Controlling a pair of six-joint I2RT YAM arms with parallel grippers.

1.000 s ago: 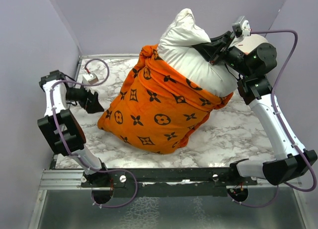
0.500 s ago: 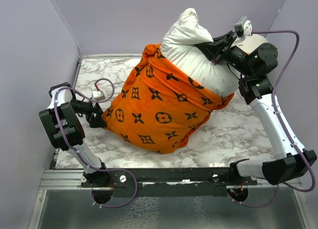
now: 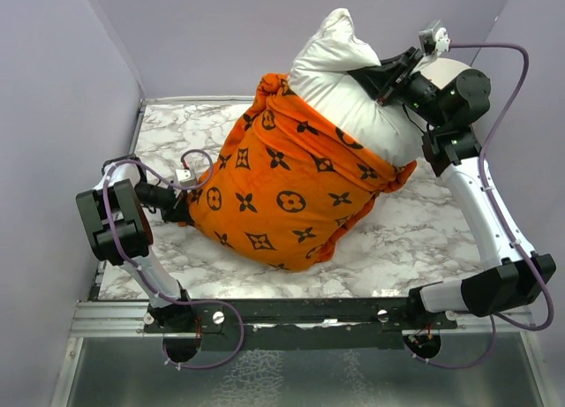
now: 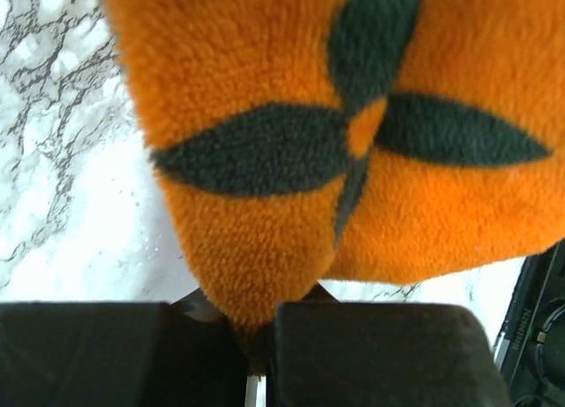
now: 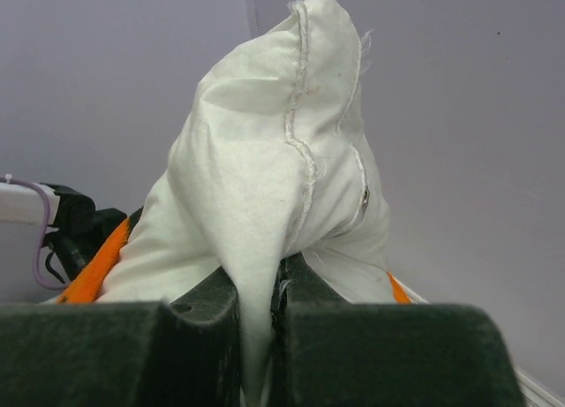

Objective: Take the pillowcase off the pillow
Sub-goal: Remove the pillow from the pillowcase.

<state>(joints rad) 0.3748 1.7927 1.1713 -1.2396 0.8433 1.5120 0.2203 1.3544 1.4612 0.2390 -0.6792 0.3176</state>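
Next, my right gripper lifts the pillow (image 3: 349,85) left in the top view, toward the bare far marble, and releases it, as the pillowcase still wraps it.
A plump white pillow (image 3: 349,85) sticks out of an orange pillowcase (image 3: 287,195) with black flower marks, lying across the marble table (image 3: 415,239). My right gripper (image 3: 381,87) is shut on the pillow's white fabric near its raised far corner; in the right wrist view a fold of pillow (image 5: 265,186) runs down between the black fingers (image 5: 371,354). At the case's near-left corner my left gripper (image 3: 183,211) is shut on the orange fleece. The left wrist view shows a point of pillowcase (image 4: 256,283) pinched between the fingers (image 4: 371,354).
Lilac walls (image 3: 62,89) close in the table on the left, back and right. A metal rail (image 3: 300,314) with both arm bases runs along the near edge. Purple cables (image 3: 508,89) loop beside each arm.
My left arm swung in from the table's left side to the pillowcase's near-left corner and its jaws closed on the fleece. The right gripper lifted the pillow corner slightly up and back.
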